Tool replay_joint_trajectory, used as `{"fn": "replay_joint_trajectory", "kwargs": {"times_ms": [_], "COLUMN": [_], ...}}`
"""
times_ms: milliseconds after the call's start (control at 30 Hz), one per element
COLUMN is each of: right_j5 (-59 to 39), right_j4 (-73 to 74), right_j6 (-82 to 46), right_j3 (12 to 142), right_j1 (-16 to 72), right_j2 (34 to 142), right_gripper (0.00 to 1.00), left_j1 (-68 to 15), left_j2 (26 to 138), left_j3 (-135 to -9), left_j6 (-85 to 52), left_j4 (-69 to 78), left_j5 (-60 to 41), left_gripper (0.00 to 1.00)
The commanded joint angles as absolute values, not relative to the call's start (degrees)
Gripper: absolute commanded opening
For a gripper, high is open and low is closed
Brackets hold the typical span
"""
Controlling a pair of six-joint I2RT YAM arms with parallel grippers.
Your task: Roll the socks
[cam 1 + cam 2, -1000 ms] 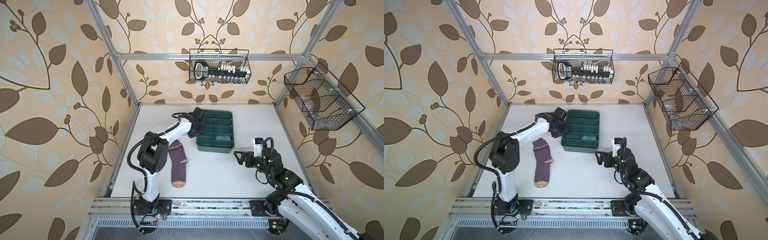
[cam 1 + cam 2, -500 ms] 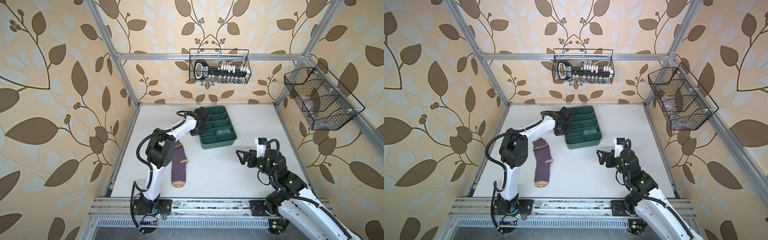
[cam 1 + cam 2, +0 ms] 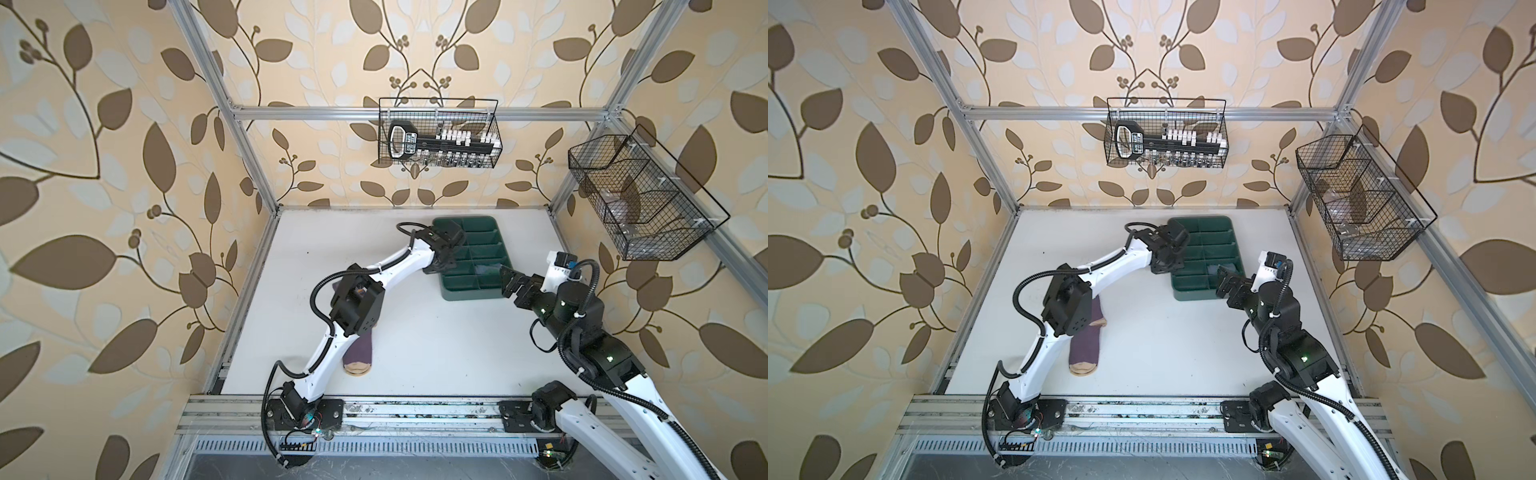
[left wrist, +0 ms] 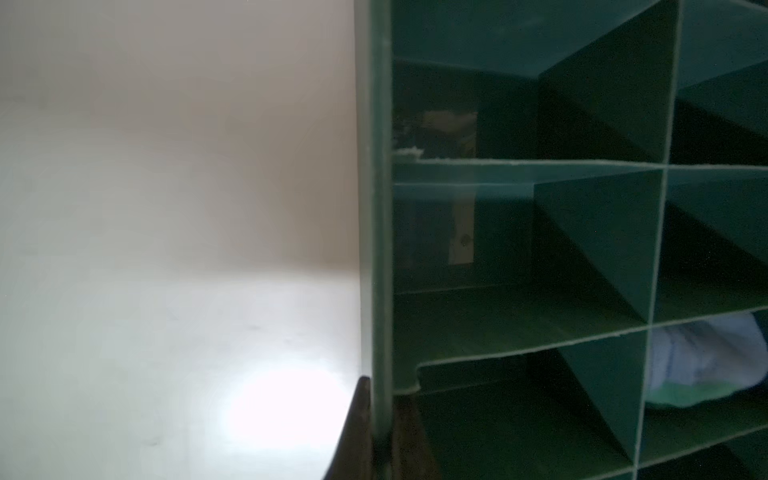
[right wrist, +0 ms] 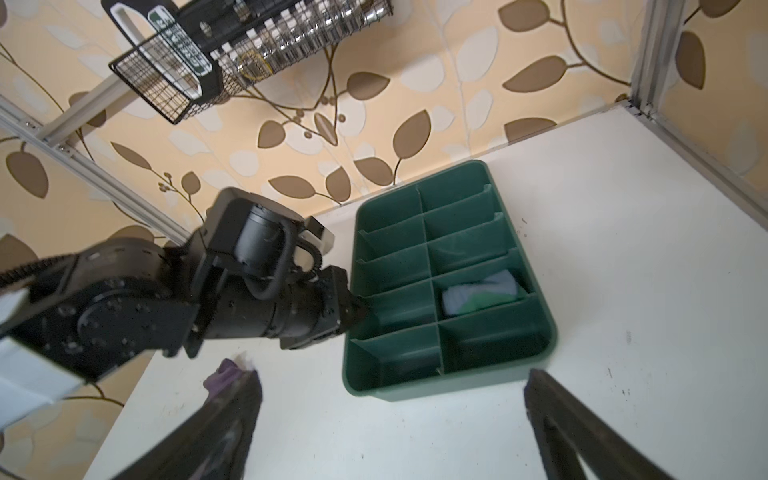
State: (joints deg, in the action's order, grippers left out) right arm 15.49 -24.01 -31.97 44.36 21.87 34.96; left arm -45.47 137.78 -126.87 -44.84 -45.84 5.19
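My left gripper should next drag the tray [image 3: 469, 296] back and toward the side of the wire basket on the right wall, then let go of the tray's side, because there is bare tabletop beyond the tray from my left gripper.
The purple sock [image 3: 360, 353] [image 3: 1086, 347] lies flat near the front left of the table with its tan toe toward the front. My left arm's elbow hides its cuff end. The grey-blue sock [image 5: 482, 293] [image 4: 706, 361] sits bunched in one compartment of the green tray [image 3: 469, 296] [image 3: 1196, 296]. My left gripper [image 4: 382, 428] [image 3: 444, 261] is shut on the tray's left wall [image 4: 380, 208], one finger on each side. My right gripper [image 5: 390, 399] [image 3: 509, 282] hovers open just in front of the tray's near right corner, holding nothing.
A wire basket [image 3: 438, 139] with a socket set hangs on the back wall. A wire basket [image 3: 640, 195] with a few things in it hangs on the right wall. Aluminium frame posts stand at the table's corners, and a rail [image 3: 415, 411] runs along the front edge.
My left gripper closed on the tray's left wall. The tray slid to the right and turned. My left elbow swung over the purple sock. My right gripper rose higher above the table.
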Motion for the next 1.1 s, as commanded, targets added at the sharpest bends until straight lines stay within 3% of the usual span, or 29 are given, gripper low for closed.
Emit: {"fn": "replay_joint_trajectory", "kwargs": {"times_ms": [0, 333, 567, 667, 733, 833, 933, 1067], "right_j5": [16.9, 18.5, 20.5, 19.0, 16.9, 14.7, 14.3, 19.0], "right_j4": [-26.6, -30.3, -34.6, -35.8, -37.3, -40.6, -42.9, -41.4], "right_j6": [-32.2, -29.0, -24.4, -24.2, -24.2, -24.5, -24.3, -25.1], "right_j3": [47.4, 50.6, 54.7, 56.4, 57.2, 57.7, 57.7, 57.7], "right_j1": [20.8, 18.5, 17.6, 17.5, 17.5, 17.9, 20.7, 31.5], "right_j2": [35.3, 36.2, 37.3, 37.7, 38.7, 41.2, 44.2, 48.9], "right_gripper": [1.00, 1.00, 1.00, 1.00, 1.00, 1.00, 1.00, 0.97], "left_j1": [-48.3, -51.6, -51.7, -51.6, -51.5, -51.0, -50.0, -47.1], "left_j2": [140.1, 140.2, 130.6, 123.6, 117.9, 106.3, 94.1, 76.4], "left_j3": [-132.0, -132.0, -125.9, -124.4, -121.6, -112.6, -101.2, -83.1], "left_j6": [-48.4, -51.3, -47.4, -43.1, -39.6, -35.2, -32.6, -33.0], "left_j4": [-44.3, -40.6, -37.4, -38.0, -38.3, -37.1, -36.0, -34.3], "left_j5": [4.6, 1.5, 3.9, 6.7, 10.8, 18.6, 25.8, 30.1], "left_gripper": [0.00, 0.02, 0.64, 0.75, 0.90, 0.99, 0.99, 0.99]}}
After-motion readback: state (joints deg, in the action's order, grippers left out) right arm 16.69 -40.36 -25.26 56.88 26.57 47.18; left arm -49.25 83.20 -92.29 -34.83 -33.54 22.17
